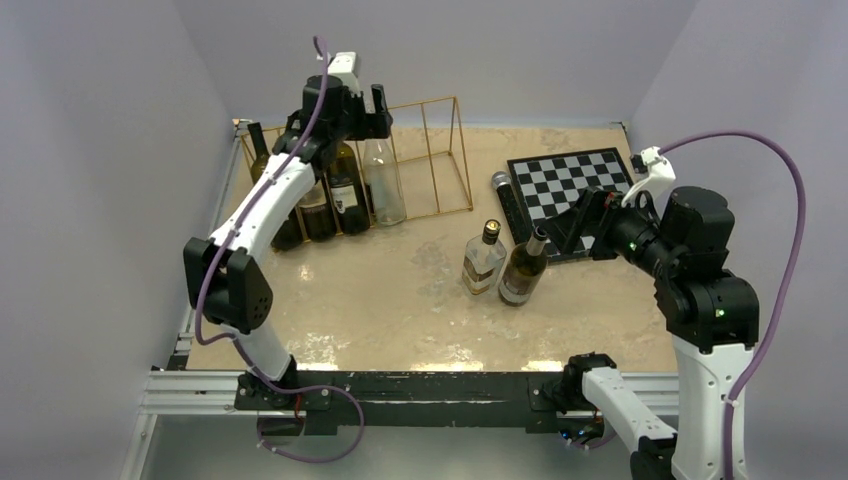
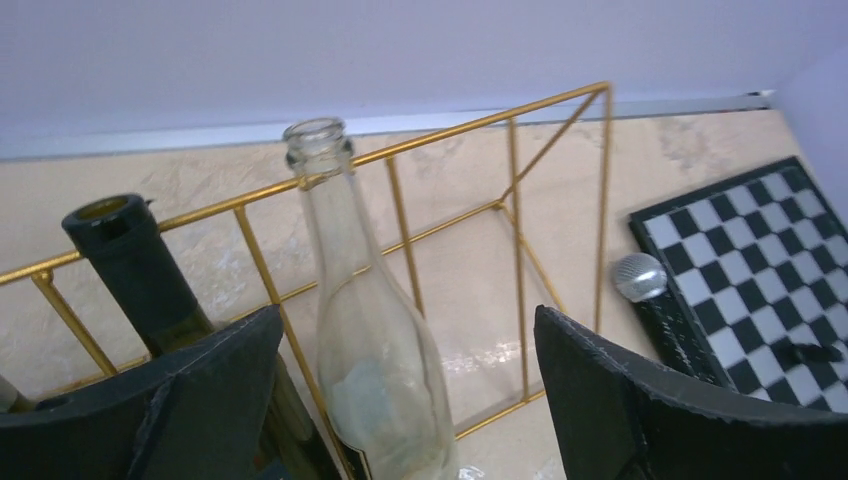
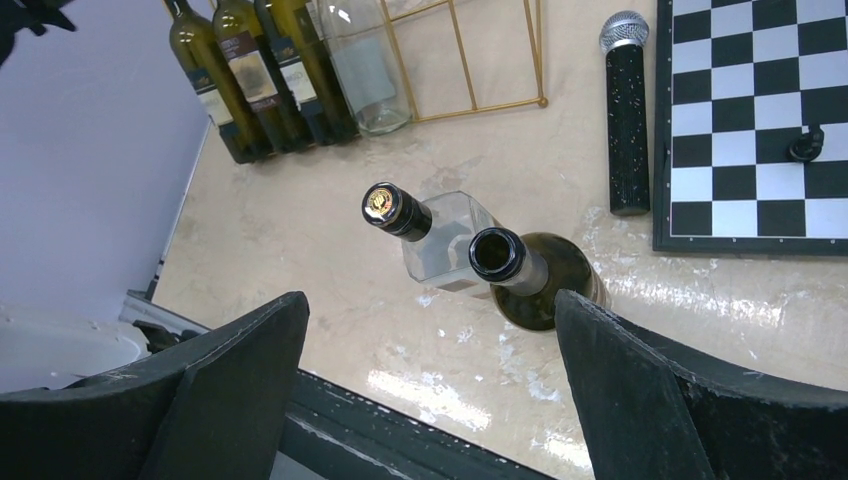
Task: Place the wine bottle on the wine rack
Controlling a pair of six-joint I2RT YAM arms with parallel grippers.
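Note:
My left gripper will next turn and move back and to the right in the top view, onto the square bottle's capped neck (image 1: 490,233), because that bottle is standing off the rack (image 1: 436,150).
The gold wire wine rack (image 1: 436,150) stands at the back left. Three dark wine bottles (image 1: 345,195) and a clear glass bottle (image 1: 385,185) lie tilted in its left slots, necks raised toward the back. My left gripper (image 1: 365,118) hovers open above the rack. In the left wrist view the clear bottle (image 2: 372,350) stands between its spread fingers (image 2: 215,390), untouched. An olive-green wine bottle (image 1: 523,268) and a clear square bottle (image 1: 483,260) stand mid-table. My right gripper (image 1: 577,228) is open and empty, just right of and above the olive bottle (image 3: 540,275).
A black-and-white chessboard (image 1: 570,190) lies at the back right with a small black piece (image 3: 806,146) on it. A black microphone (image 3: 627,120) lies along its left edge. The rack's right slots (image 2: 510,230) hold nothing. The black frame rail (image 1: 400,385) runs along the near edge.

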